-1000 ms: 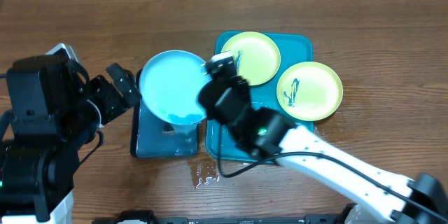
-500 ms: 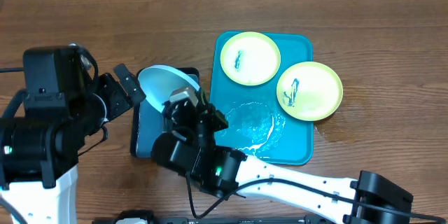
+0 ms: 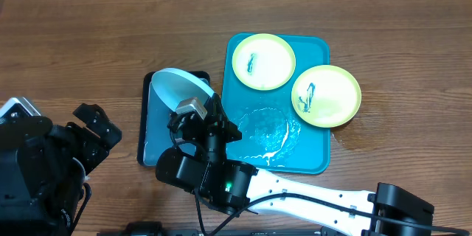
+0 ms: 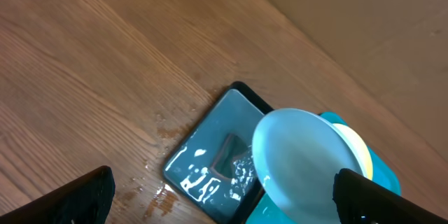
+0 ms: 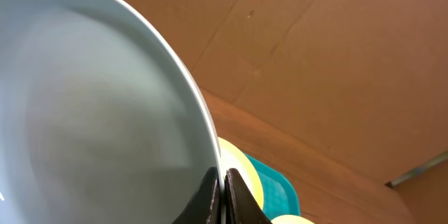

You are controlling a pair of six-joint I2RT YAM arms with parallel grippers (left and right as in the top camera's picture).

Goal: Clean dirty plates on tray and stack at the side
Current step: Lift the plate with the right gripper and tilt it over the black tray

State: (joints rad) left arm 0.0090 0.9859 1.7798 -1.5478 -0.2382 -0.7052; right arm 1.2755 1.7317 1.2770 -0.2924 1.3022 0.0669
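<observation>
The wood beside the overhanging lime-green plate is clear. My right gripper should next move across to the right in the overhead view, then lower to let go of its plate there.
My right gripper (image 3: 198, 97) is shut on the rim of the teal-rimmed plate (image 3: 175, 85) and holds it tilted on edge over the small black-edged tray (image 3: 156, 129). In the right wrist view the jaws (image 5: 222, 190) pinch the plate (image 5: 105, 112). Two lime-green rimmed plates with dark smears lie on the teal tray (image 3: 313, 147): one (image 3: 263, 60) at its far end, one (image 3: 326, 94) overhanging its right edge. My left gripper (image 3: 99, 122) is open and empty, left of the small tray. Its view shows the held plate (image 4: 304, 157) from afar.
A pool of water (image 3: 269, 129) lies on the teal tray's middle. The small tray's mat (image 4: 210, 154) is wet and shiny. Water drops (image 4: 168, 189) sit on the wood by its near corner. A damp patch (image 3: 350, 139) marks the table right of the teal tray.
My right arm swung from over the teal tray to the left and tipped the plate on edge over the small tray. My left arm drew back to the lower left.
</observation>
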